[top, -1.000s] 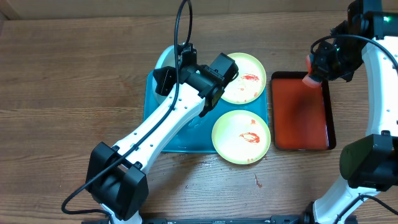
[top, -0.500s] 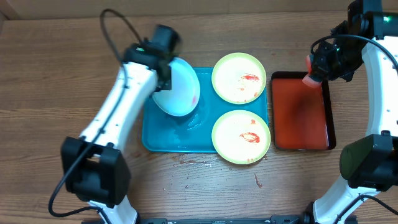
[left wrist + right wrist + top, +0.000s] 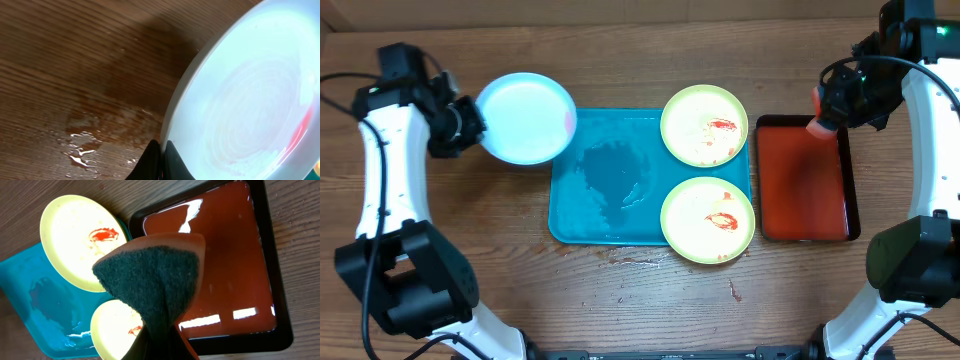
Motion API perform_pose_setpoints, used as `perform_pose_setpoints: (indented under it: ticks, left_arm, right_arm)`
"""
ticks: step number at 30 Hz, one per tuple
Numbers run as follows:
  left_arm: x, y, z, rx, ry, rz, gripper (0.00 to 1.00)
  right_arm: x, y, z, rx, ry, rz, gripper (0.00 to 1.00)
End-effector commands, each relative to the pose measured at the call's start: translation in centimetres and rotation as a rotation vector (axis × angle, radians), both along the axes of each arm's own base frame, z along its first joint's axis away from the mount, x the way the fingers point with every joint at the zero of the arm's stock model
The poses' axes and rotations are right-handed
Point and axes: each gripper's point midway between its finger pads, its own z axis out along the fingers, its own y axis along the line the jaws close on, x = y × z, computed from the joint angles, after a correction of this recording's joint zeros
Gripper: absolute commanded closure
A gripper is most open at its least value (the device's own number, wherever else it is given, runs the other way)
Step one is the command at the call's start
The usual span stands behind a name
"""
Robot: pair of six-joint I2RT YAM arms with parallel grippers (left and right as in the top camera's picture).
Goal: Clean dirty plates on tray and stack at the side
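The plate should go back down onto the open wood beside the teal tray next with my left gripper, which should then let go of the plate's rim.
My left gripper is shut on the left rim of the light blue-white plate, holding it over the wood left of the teal tray; the left wrist view shows the plate with a red trace at its far edge and the fingers pinching the rim. Two yellow-green plates with red smears sit on the tray's right side, one at the back and one at the front. My right gripper is shut on a green-and-orange sponge above the red tray.
The teal tray's left half is bare and wet. Water drops lie on the wood under the blue plate. Small red specks lie on the table in front of the trays.
My left arm swung left with the blue plate, carrying it off the teal tray to the wood beside it. The right arm has not moved.
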Motion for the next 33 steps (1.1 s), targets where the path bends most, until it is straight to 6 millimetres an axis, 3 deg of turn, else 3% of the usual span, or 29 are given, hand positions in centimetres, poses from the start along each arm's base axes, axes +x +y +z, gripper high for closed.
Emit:
perform_pose_setpoints:
  ticks: [1, 10, 21, 26, 33]
  left_arm:
    - [-0.8, 1.5, -0.7, -0.046, 0.001, 0.069, 0.96]
    - [-3.5, 6.1, -6.9, -0.028, 0.069, 0.347, 0.96]
    - [-5.3, 6.6, -12.0, 0.017, 0.093, 0.416, 0.96]
    - [-5.9, 6.6, -12.9, 0.024, 0.127, 0.418, 0.74]
    - [-4.9, 5.7, -11.9, -0.027, 0.097, 0.356, 0.66]
  right_arm:
    - [0.1, 0.0, 1.4, -0.013, -0.049, 0.005, 0.96]
    - [0.2, 0.0, 1.4, -0.014, -0.053, 0.005, 0.96]
    - [0.2, 0.0, 1.4, -0.014, -0.055, 0.005, 0.96]
    - [0.2, 0.0, 1.4, -0.014, -0.054, 0.005, 0.96]
    - [0.1, 0.0, 1.4, -0.013, -0.048, 0.005, 0.96]
